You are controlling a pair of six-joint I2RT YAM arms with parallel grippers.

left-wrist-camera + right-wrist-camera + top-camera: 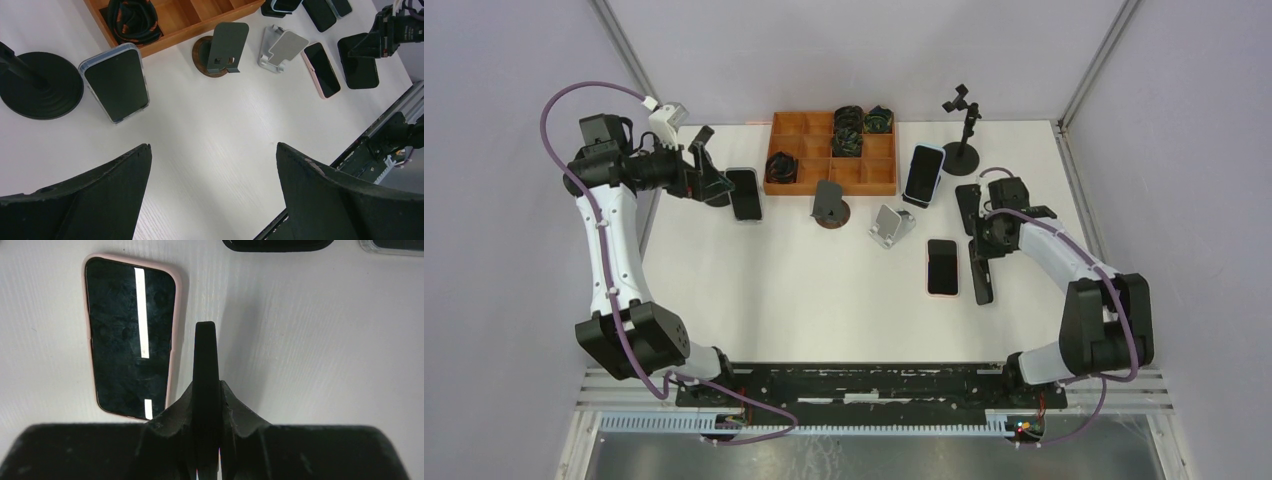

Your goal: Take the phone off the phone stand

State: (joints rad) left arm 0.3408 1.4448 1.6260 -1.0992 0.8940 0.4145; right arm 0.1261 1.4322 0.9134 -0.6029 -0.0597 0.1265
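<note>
That part of the tabletop beside the pink-cased phone is empty, so my right gripper will next move the black phone (980, 262) down onto the bare tabletop there and release it.
My right gripper (986, 240) is shut on a black phone (980, 262) and holds it on edge above the table's right side. In the right wrist view the fingers (206, 390) pinch the phone's thin edge (205, 355). A pink-cased phone (942, 267) lies flat just left of it, and also shows in the right wrist view (131, 357). A blue-cased phone (924, 173) leans on a stand at the back. My left gripper (707, 165) is open and empty at the back left (212, 147), beside a clear-cased phone (116, 82) propped up at a tilt.
An orange tray (824, 178) with coiled cables stands at the back. A dark stand on a round base (830, 203), a silver stand (891, 225) and a tall black clamp stand (964, 125) are empty. A black round base (40, 85) sits by my left gripper.
</note>
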